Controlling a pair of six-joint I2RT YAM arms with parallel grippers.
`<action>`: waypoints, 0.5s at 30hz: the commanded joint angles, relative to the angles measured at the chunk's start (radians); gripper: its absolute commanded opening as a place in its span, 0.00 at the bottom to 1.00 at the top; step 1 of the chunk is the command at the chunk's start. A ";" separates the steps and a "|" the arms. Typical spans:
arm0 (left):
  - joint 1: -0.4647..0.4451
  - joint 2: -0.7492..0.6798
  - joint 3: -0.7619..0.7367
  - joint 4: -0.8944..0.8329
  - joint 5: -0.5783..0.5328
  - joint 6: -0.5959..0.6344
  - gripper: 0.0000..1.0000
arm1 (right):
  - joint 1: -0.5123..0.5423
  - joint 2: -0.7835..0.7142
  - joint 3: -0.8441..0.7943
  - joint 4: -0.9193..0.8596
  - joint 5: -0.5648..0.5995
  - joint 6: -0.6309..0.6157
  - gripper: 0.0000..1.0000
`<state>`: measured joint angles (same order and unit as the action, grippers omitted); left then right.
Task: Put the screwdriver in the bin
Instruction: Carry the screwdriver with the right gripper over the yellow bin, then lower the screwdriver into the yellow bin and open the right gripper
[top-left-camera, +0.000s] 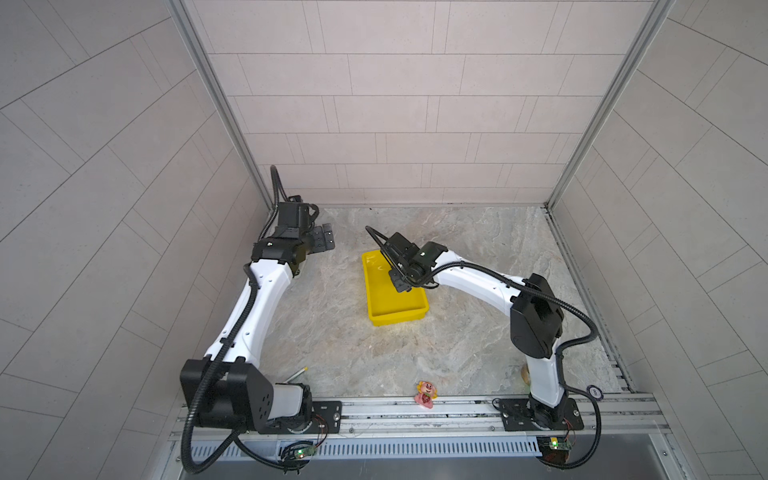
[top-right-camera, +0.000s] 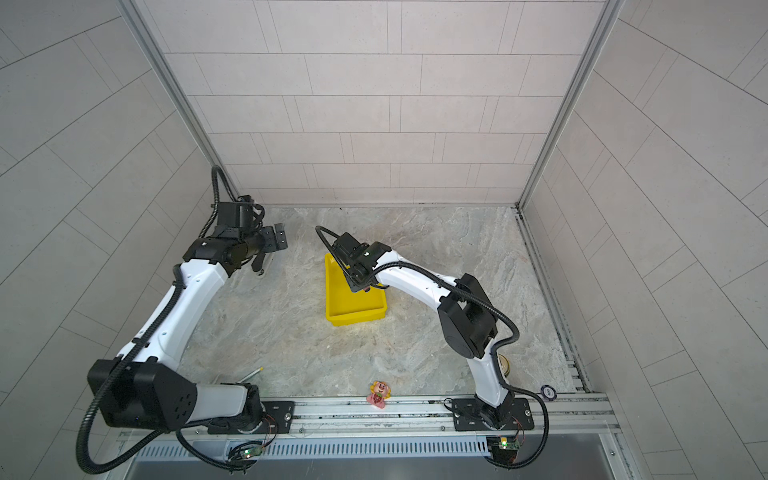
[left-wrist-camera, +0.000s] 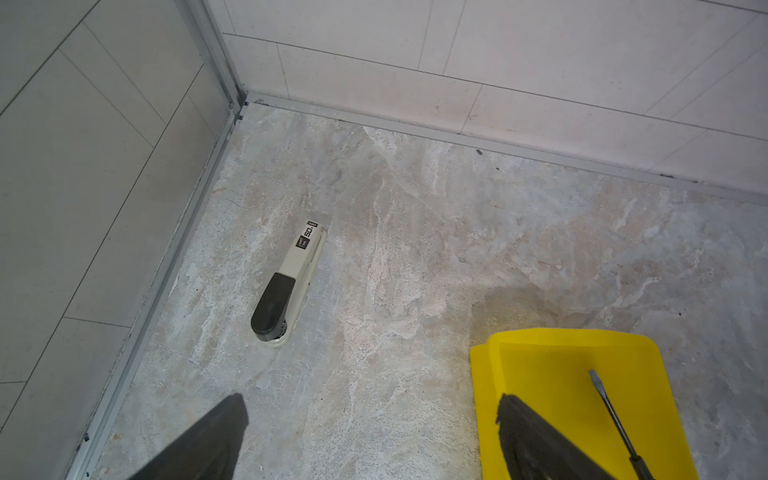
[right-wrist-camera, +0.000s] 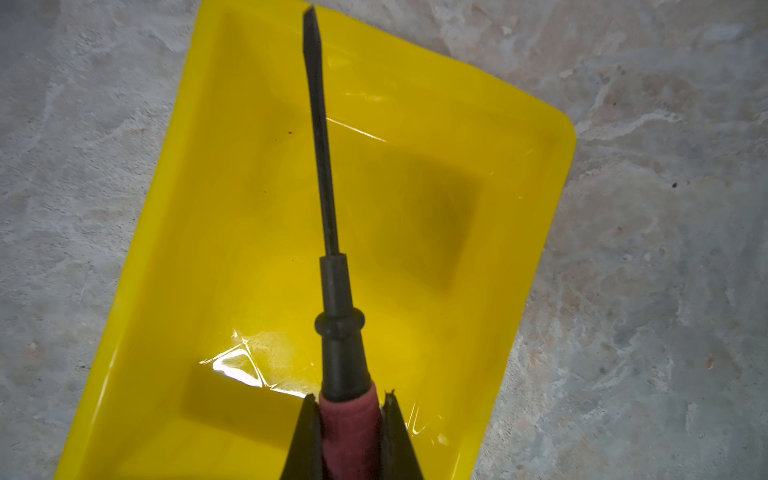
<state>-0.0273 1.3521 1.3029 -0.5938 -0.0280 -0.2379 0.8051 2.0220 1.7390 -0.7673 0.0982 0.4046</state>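
Note:
The robot's right gripper will move down between the sides of the yellow bin (top-left-camera: 395, 309) and let go of the screwdriver's red-pink handle there, because the bin's glossy inside is below the gripper.
My right gripper (right-wrist-camera: 348, 399) is shut on the red-pink handle of the screwdriver (right-wrist-camera: 332, 291). Its thin black shaft points out over the glossy inside of the yellow bin (right-wrist-camera: 249, 257). In both top views this gripper (top-left-camera: 399, 284) hangs over the bin (top-left-camera: 395, 309), near its right wall. My left gripper (top-left-camera: 326, 239) is open and holds nothing, off to the left of the bin near the back left corner. In the left wrist view its open fingers frame bare floor around the gripper (left-wrist-camera: 371, 405), and the bin (left-wrist-camera: 552, 365) shows with the screwdriver's shaft (left-wrist-camera: 611, 411) above it.
A beige and black stapler (left-wrist-camera: 286, 282) lies on the floor near the back left corner. A white stick with a yellow tip (top-left-camera: 297, 374) lies by the left arm's base. A pink toy figure (top-left-camera: 426, 392) sits at the front rail. Walls close three sides.

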 joint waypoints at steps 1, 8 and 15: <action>0.034 0.011 -0.009 0.020 0.068 -0.039 1.00 | 0.000 0.022 0.029 -0.015 0.024 0.012 0.07; 0.041 0.006 -0.009 0.023 0.078 -0.016 1.00 | 0.000 0.062 0.014 0.008 0.032 -0.005 0.07; 0.041 0.008 -0.018 0.031 0.047 0.003 1.00 | 0.000 0.124 0.067 -0.002 0.020 -0.031 0.07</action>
<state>0.0105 1.3670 1.2972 -0.5758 0.0326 -0.2455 0.8043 2.1181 1.7729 -0.7620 0.1017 0.3893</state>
